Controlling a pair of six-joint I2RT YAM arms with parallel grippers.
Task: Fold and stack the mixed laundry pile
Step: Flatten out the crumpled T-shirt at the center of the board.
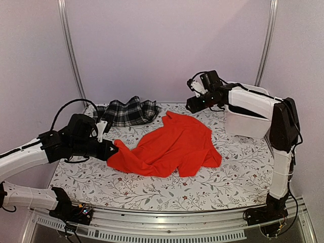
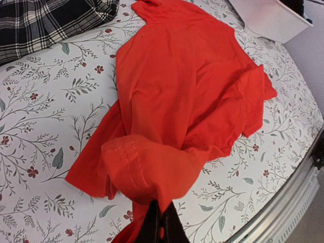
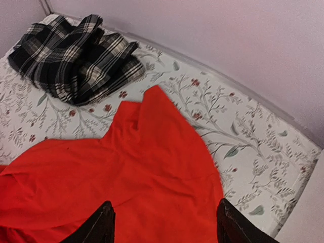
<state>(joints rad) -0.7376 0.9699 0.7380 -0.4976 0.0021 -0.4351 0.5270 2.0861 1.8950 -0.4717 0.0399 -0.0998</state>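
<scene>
The garment's near corner (image 1: 190,171) sticks out onto bare tablecloth below and back, so my right gripper will next move its open fingers back and down onto that corner.
A bright orange-red garment (image 1: 172,144) lies crumpled and partly spread across the middle of the floral tablecloth (image 1: 233,177). My left gripper (image 1: 112,148) is shut on its near-left edge. In the left wrist view the cloth (image 2: 192,91) bunches up right at the pinched gripper (image 2: 161,212). My right gripper (image 1: 190,105) hangs open just above the garment's far corner. Its two dark fingers straddle the red cloth (image 3: 126,177) with nothing between them, as the right wrist view shows the gripper (image 3: 164,215). A black-and-white plaid garment (image 1: 126,112) sits heaped at the back left (image 3: 76,53).
A white plastic bin (image 1: 248,124) stands at the back right under the right arm, and its corner shows in the left wrist view (image 2: 276,20). A metal rail (image 1: 167,223) runs along the table's near edge. The wall closes off the back.
</scene>
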